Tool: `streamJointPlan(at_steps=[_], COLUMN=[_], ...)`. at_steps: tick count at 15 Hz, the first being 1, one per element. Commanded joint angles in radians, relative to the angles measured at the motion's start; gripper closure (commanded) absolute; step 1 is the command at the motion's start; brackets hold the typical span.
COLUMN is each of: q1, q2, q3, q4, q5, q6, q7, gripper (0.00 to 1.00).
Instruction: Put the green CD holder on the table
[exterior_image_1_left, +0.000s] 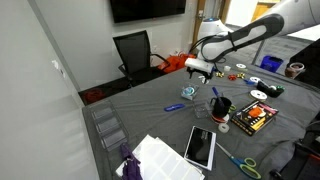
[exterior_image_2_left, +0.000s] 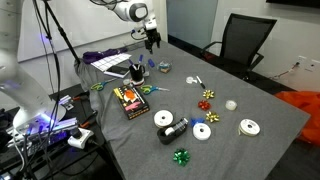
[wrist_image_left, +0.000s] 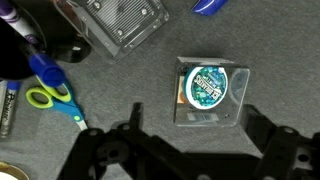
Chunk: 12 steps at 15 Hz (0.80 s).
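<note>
My open gripper will go down and outward onto the holder's edge facing the scissors, since the case is lying flat on the cloth beyond my fingers.
The mint holder (wrist_image_left: 210, 90) is a clear square case with a teal-green round part, lying flat on the dark grey cloth of the table (wrist_image_left: 120, 100). It shows small in both exterior views (exterior_image_1_left: 189, 92) (exterior_image_2_left: 163, 68). My gripper (wrist_image_left: 195, 150) is open and empty. Its two dark fingers stand apart at the bottom of the wrist view, just below the holder, and do not touch it. In both exterior views the gripper (exterior_image_1_left: 200, 70) (exterior_image_2_left: 152, 40) hangs above the table, a little away from the holder.
Green-handled scissors (wrist_image_left: 45, 95), a black cup (wrist_image_left: 50, 30) and a clear plastic case (wrist_image_left: 125, 20) lie near the holder. The cup with pens (exterior_image_1_left: 221, 106), a mainly black box (exterior_image_1_left: 252, 118), a tablet (exterior_image_1_left: 200, 145) and white discs (exterior_image_2_left: 163, 118) are spread over the table. A black chair (exterior_image_1_left: 135, 50) stands behind.
</note>
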Motion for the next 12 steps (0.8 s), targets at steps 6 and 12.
streamJointPlan(at_steps=[6, 12], q1=[0.028, 0.042], q2=[0.188, 0.293], q3=[-0.061, -0.101], q4=[0.176, 0.252], q5=[0.003, -0.012], q6=[0.027, 0.075], q7=[0.045, 0.066], gripper=[0.0, 0.0])
